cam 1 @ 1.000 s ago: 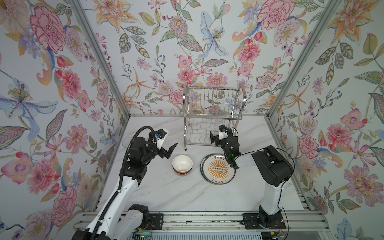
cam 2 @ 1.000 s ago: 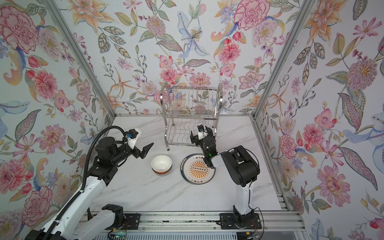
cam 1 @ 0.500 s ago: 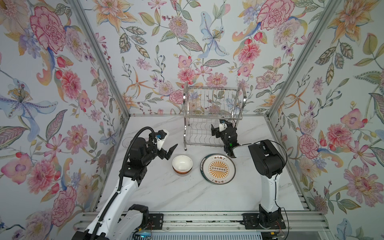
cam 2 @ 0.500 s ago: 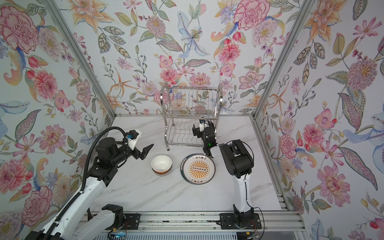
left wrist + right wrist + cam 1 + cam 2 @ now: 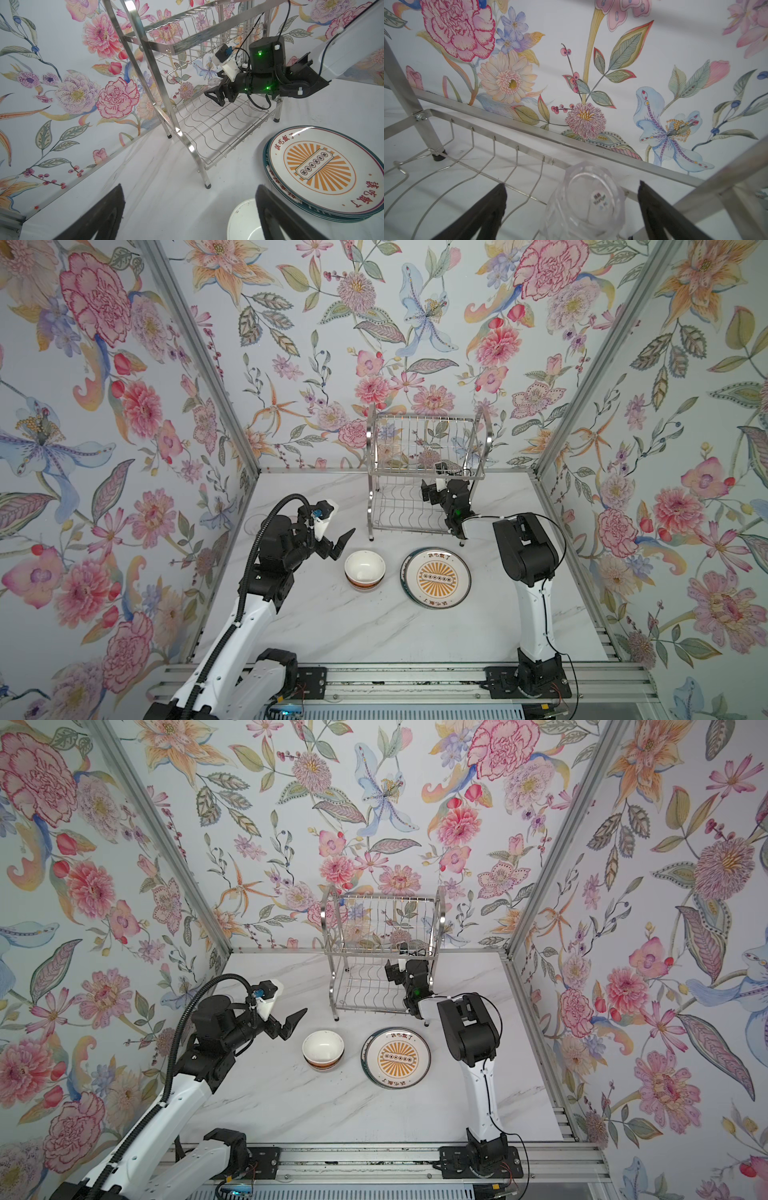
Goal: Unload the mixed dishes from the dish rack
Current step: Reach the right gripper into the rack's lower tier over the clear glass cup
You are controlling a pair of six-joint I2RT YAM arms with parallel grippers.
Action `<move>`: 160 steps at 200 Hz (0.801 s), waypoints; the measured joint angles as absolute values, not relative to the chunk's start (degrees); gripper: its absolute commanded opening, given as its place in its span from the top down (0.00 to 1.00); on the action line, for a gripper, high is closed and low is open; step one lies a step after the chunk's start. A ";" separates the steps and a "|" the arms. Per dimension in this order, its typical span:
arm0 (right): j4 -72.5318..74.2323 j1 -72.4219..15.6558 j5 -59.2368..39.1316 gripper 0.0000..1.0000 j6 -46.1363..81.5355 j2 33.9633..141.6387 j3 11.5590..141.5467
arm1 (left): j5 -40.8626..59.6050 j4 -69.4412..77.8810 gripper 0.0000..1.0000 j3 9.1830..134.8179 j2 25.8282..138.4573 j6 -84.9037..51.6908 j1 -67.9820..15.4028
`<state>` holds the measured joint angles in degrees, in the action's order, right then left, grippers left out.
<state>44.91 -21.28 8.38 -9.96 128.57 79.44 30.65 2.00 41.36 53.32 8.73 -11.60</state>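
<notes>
The clear glass tumbler (image 5: 583, 203) is outward of my palm, between my open fingers. My right gripper should push outward next with a slight turn and close on it.
The chrome dish rack (image 5: 428, 472) (image 5: 384, 952) stands at the back of the table. My right gripper (image 5: 432, 489) (image 5: 571, 184) reaches into its lower tier and is open. A clear glass tumbler (image 5: 583, 203) sits between its fingers with its stickered base toward the camera, and neither finger touches it. On the table in front of the rack, an orange sunburst plate (image 5: 435, 583) (image 5: 320, 166) tops a stack of plates. Left of that stack stands a white bowl (image 5: 365, 570) (image 5: 243, 222) with an orange band. My left gripper (image 5: 340, 545) (image 5: 189, 186) hovers open just left of the bowl, holding nothing.
The rack's upper wire shelf (image 5: 199, 39) hangs directly over my right gripper, and the curved side frame (image 5: 158, 87) stands on the left arm's side. Flowered walls close in the table on three sides. A metal rail (image 5: 395, 676) runs along the front edge.
My right gripper has moved away from above the plate stack and back into the rack's lower tier, still open. The left arm has barely moved.
</notes>
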 measured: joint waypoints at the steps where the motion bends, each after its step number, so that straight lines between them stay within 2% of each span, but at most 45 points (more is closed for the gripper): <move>1: 44.69 -21.28 8.38 0.01 -10.04 128.68 79.61 | 30.65 2.00 0.01 41.36 53.28 8.78 -11.60; 120: 32.40 -21.17 9.85 0.00 -21.08 136.35 94.08 | 30.70 0.89 0.01 40.25 50.22 8.80 -11.64; 160: 26.09 -20.47 8.29 0.08 -22.13 138.80 99.85 | 30.72 0.89 0.01 40.25 50.22 8.67 -11.64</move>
<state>26.09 -20.47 8.29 -22.13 138.80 99.85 30.72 0.89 40.25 50.22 8.67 -11.64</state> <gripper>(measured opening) 0.943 0.994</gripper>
